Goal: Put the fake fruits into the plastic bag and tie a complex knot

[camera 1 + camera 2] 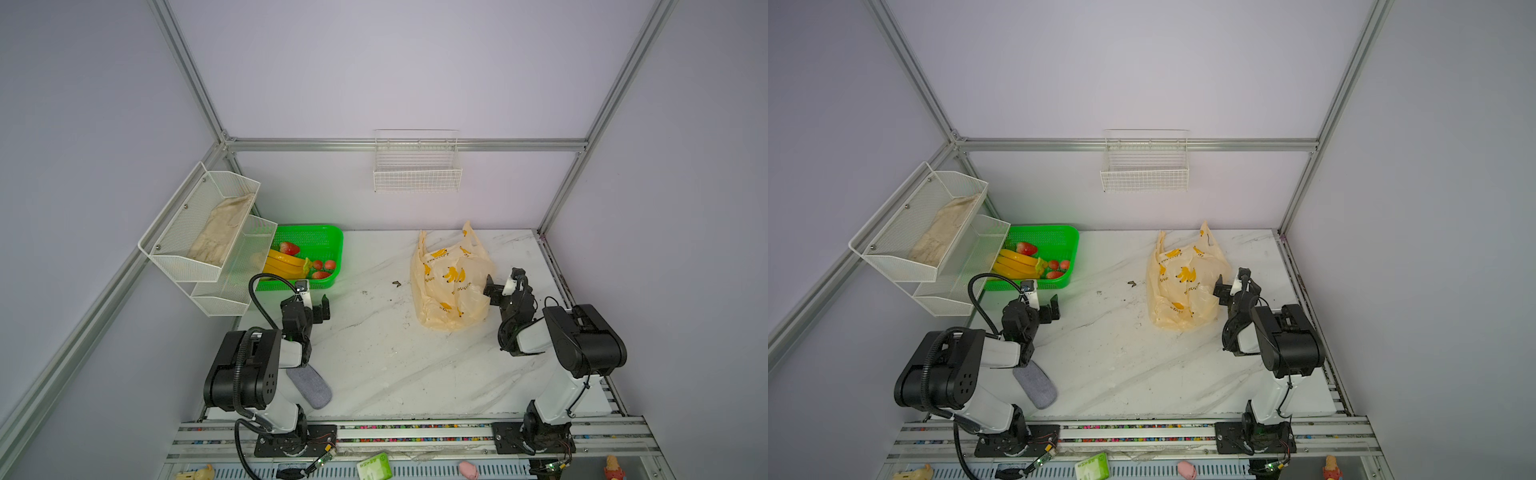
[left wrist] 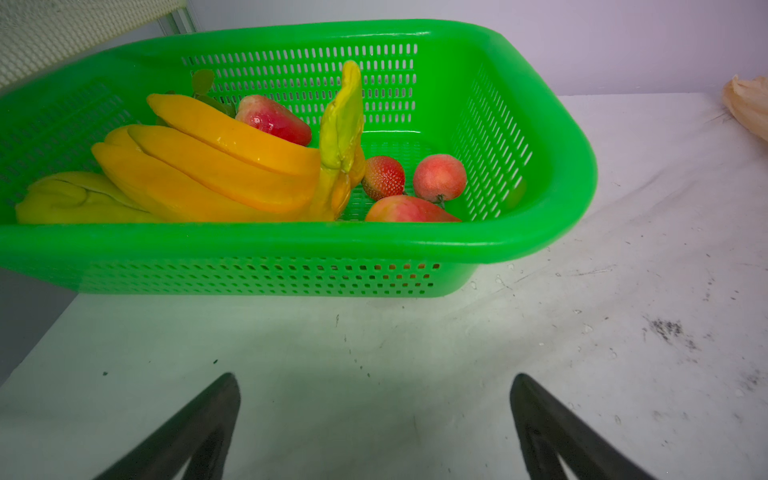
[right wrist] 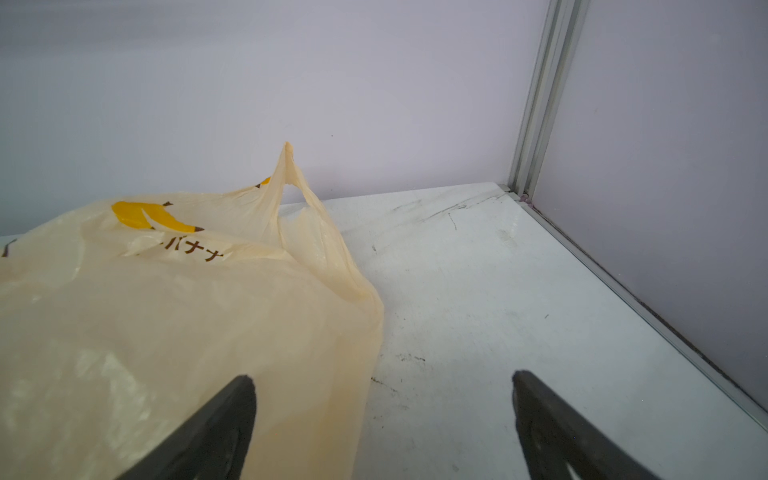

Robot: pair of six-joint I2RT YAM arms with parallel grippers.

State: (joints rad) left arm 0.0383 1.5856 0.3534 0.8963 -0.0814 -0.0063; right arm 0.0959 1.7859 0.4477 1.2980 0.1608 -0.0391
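Observation:
One finger of my right gripper will come off the plastic as the gripper rises outward. The gripper will then tip down and lower onto the plastic near the bag's standing handle (image 1: 469, 269) (image 3: 276, 278).
The fake fruits lie in a green basket (image 1: 309, 227) at the back left: a yellow banana bunch (image 1: 286, 264) (image 2: 208, 166), red strawberries (image 2: 383, 178) and a round red fruit (image 2: 439, 178). My left gripper (image 1: 313, 296) (image 2: 374, 378) hovers open over bare table just in front of the basket, holding nothing. The plastic bag (image 1: 449, 282) (image 1: 1183, 282) (image 3: 166, 311), pale orange with banana prints, lies crumpled at the back right, one handle (image 3: 291, 187) standing up. My right gripper (image 1: 502, 280) (image 3: 382, 376) is open at the bag's right edge, one finger over the plastic, the other over the table.
White mesh shelves (image 1: 199, 224) overhang the basket's left end. A wire basket (image 1: 417, 174) hangs on the back wall. A grey pad (image 1: 309, 386) lies by the left arm's base. The marble tabletop (image 1: 374, 353) stretches between the arms, with dark specks (image 1: 396, 284) near the bag.

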